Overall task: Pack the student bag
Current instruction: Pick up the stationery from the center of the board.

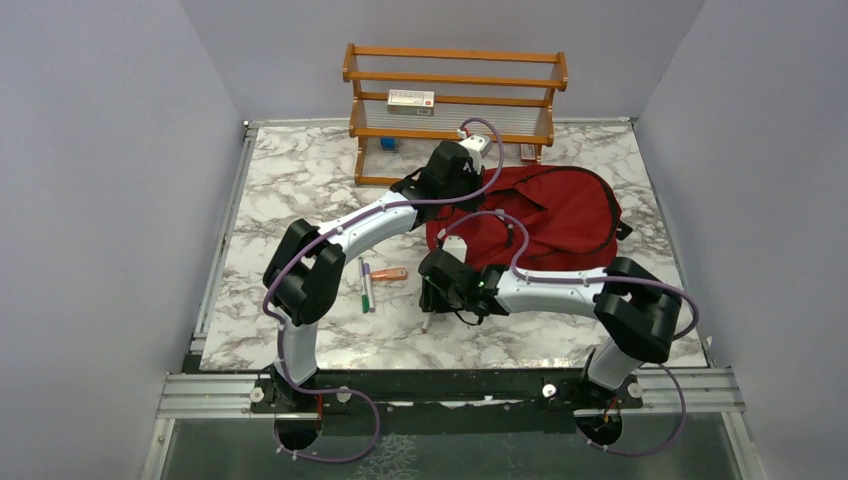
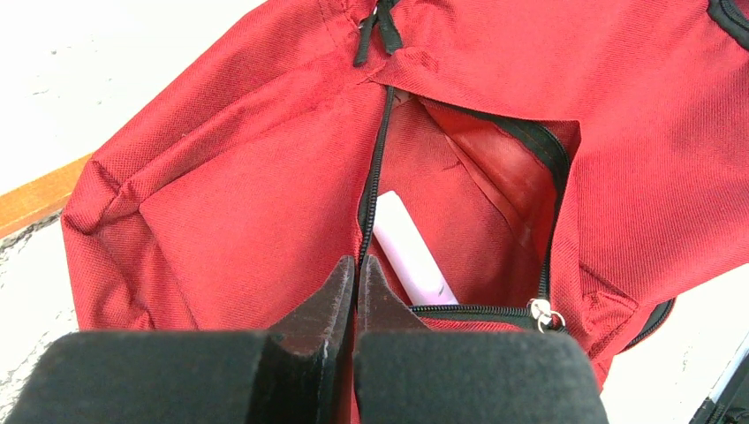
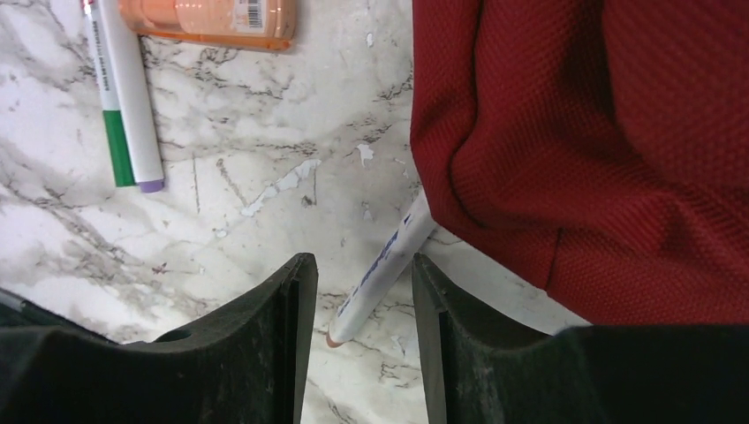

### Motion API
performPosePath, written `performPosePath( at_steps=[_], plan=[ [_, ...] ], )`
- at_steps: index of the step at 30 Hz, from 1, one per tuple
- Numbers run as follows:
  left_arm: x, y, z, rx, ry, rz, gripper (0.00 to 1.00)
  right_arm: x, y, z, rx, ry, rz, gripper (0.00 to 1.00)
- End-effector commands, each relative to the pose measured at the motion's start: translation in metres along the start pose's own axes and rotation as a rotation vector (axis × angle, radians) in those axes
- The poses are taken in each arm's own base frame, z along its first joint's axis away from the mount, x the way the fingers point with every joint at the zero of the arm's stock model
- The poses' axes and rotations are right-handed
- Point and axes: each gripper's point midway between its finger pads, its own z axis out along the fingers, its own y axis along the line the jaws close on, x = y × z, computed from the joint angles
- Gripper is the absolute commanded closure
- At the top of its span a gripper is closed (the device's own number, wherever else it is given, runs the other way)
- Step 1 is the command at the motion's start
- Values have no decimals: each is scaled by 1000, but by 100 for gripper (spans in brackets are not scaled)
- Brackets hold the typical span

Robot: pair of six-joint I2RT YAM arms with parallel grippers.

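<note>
My right gripper lowers onto the uncovered part of the white pen (image 1: 427, 322) (image 3: 389, 252) next and closes. That part of the pen lies below it, between its open fingers.
The dark red student bag (image 1: 560, 210) lies at the back right of the marble table. My left gripper (image 1: 440, 185) is at the bag's left end. In the left wrist view it (image 2: 356, 265) is shut on the black zipper edge (image 2: 375, 168) of an open pocket, where a pale pink marker (image 2: 411, 252) lies inside the bag (image 2: 230, 221). My right gripper (image 1: 430, 295) is low at the bag's front left corner. In the right wrist view it (image 3: 362, 265) is open, astride a white pen (image 3: 389, 252) whose far end is under the bag (image 3: 601, 132).
A green-and-white marker (image 1: 367, 285) and an orange tube (image 1: 390, 274) lie on the table left of my right gripper; both show in the right wrist view, the marker (image 3: 124, 97) and the tube (image 3: 221, 18). A wooden rack (image 1: 455, 80) with a small box (image 1: 411, 101) stands at the back.
</note>
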Motion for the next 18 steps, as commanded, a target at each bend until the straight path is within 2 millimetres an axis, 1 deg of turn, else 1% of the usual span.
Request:
performPosePath(
  at_steps=[1, 5, 9, 11, 13, 18],
  plan=[
    [-23, 1, -12, -2, -68, 19, 100, 1, -14, 8, 103, -7, -21, 51],
    [-22, 2, -11, -1, -64, 18, 100, 9, -20, 17, 145, 29, -57, 52],
    [-22, 2, -11, -2, -64, 20, 100, 20, -31, 22, 211, 70, -112, 53],
    [-21, 1, -10, 0, -61, 20, 100, 24, -38, 24, 250, 88, -142, 58],
    [-20, 2, -10, -2, -59, 19, 100, 28, -45, 22, 295, 100, -169, 66],
    [-20, 3, -9, -2, -57, 21, 100, 33, -63, 13, 382, 114, -229, 80]
  ],
)
